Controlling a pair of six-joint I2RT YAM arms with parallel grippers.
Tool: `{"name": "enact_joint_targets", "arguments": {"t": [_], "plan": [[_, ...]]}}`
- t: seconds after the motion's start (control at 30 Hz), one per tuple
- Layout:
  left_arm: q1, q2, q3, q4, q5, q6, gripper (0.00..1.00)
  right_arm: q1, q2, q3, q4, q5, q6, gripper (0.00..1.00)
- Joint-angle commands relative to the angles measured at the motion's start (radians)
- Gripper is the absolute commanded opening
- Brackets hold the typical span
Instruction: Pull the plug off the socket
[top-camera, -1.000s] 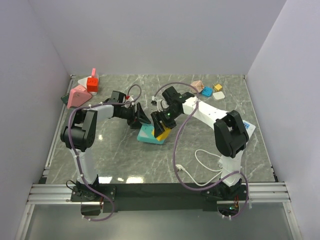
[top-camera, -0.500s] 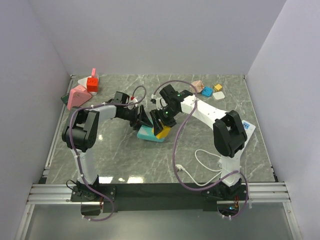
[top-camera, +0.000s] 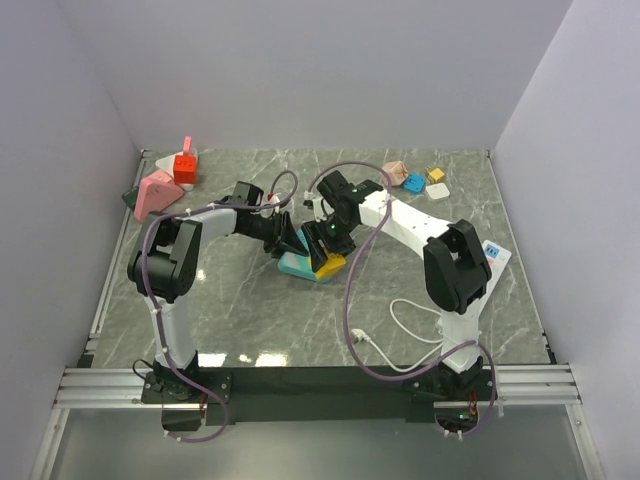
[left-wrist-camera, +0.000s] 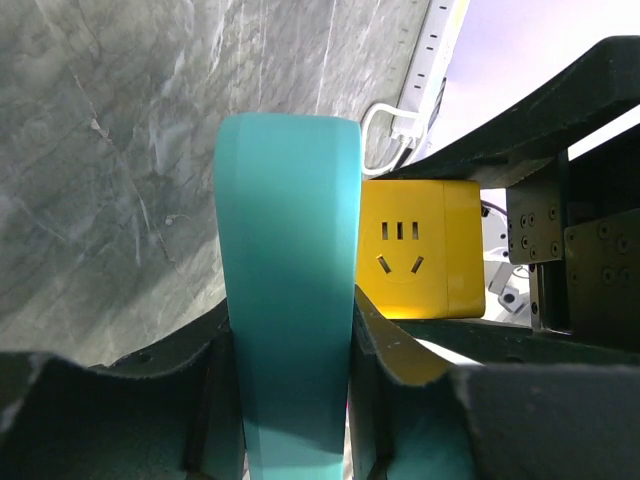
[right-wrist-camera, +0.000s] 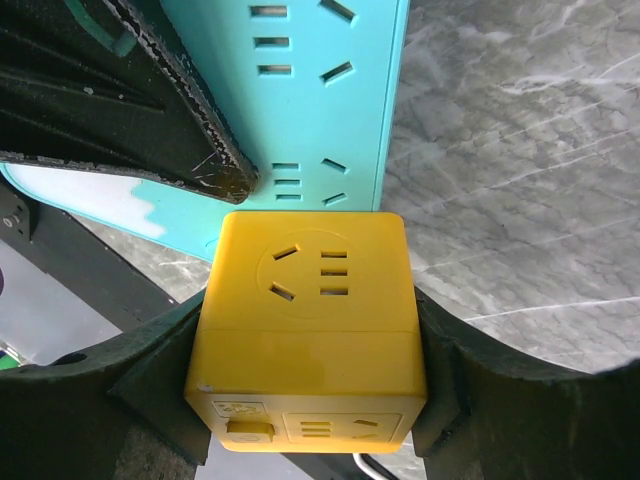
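I will carry the yellow plug off the socket with my right gripper, outward and to the right in the top view, and release it beside the blue adapter, where others lie.
A teal socket strip (top-camera: 297, 265) lies mid-table with a yellow cube plug (top-camera: 329, 265) seated on its right end. My left gripper (top-camera: 289, 240) reaches in from the left, and its fingers press both long edges of the teal socket (left-wrist-camera: 288, 300). The yellow plug (left-wrist-camera: 420, 262) shows just beyond on the right. My right gripper (top-camera: 325, 248) is shut on the yellow plug (right-wrist-camera: 310, 330), one finger on each side of the cube. The teal socket (right-wrist-camera: 320, 100) lies behind it, partly covered by a left finger (right-wrist-camera: 150, 100).
Pink (top-camera: 157, 190) and red (top-camera: 185, 167) blocks sit at the back left. Small adapters, pink (top-camera: 395, 172), blue (top-camera: 414, 182) and yellow (top-camera: 437, 175), lie at the back right. A white cable (top-camera: 412, 322) loops near the right arm's base.
My left gripper has moved right onto the teal socket and narrowed onto its edges. The socket and plug have shifted slightly away from me; the right gripper keeps its hold.
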Motion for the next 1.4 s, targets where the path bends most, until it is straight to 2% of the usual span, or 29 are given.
{"name": "enact_joint_targets", "arguments": {"t": [0.0,0.13,0.3,0.4,0.53,0.6,0.73,0.87,1.13,1.37], "plan": [[-0.041,-0.002,-0.002,-0.035,0.04,0.049,0.01,-0.006,-0.017,0.055,0.123,-0.017,0.022,0.0],[-0.038,0.015,-0.025,-0.05,-0.023,0.069,0.01,-0.03,-0.056,0.035,0.155,-0.062,0.045,0.0],[0.002,-0.006,-0.132,0.037,-0.05,0.033,0.01,-0.185,-0.138,-0.072,0.255,-0.269,0.102,0.0],[0.034,-0.012,-0.167,0.048,-0.056,0.04,0.01,-0.259,-0.162,-0.091,0.226,-0.265,0.085,0.0],[0.055,-0.003,-0.152,0.005,-0.075,0.075,0.01,-0.289,-0.171,-0.082,0.2,-0.251,0.068,0.0],[0.055,0.004,-0.138,-0.018,-0.078,0.08,0.01,-0.261,-0.157,-0.045,0.173,-0.233,0.066,0.0],[0.051,0.014,-0.085,-0.039,-0.092,0.076,0.01,-0.149,-0.08,0.101,0.042,-0.069,0.023,0.0],[0.046,0.017,-0.054,-0.066,-0.104,0.082,0.01,-0.05,-0.019,0.222,-0.053,0.032,-0.003,0.0],[0.04,0.011,-0.059,-0.064,-0.116,0.071,0.01,-0.039,-0.047,0.212,-0.078,0.06,-0.009,0.0],[0.029,0.021,-0.003,-0.078,-0.132,0.053,0.01,0.028,-0.017,0.257,-0.118,0.121,-0.01,0.0]]}}
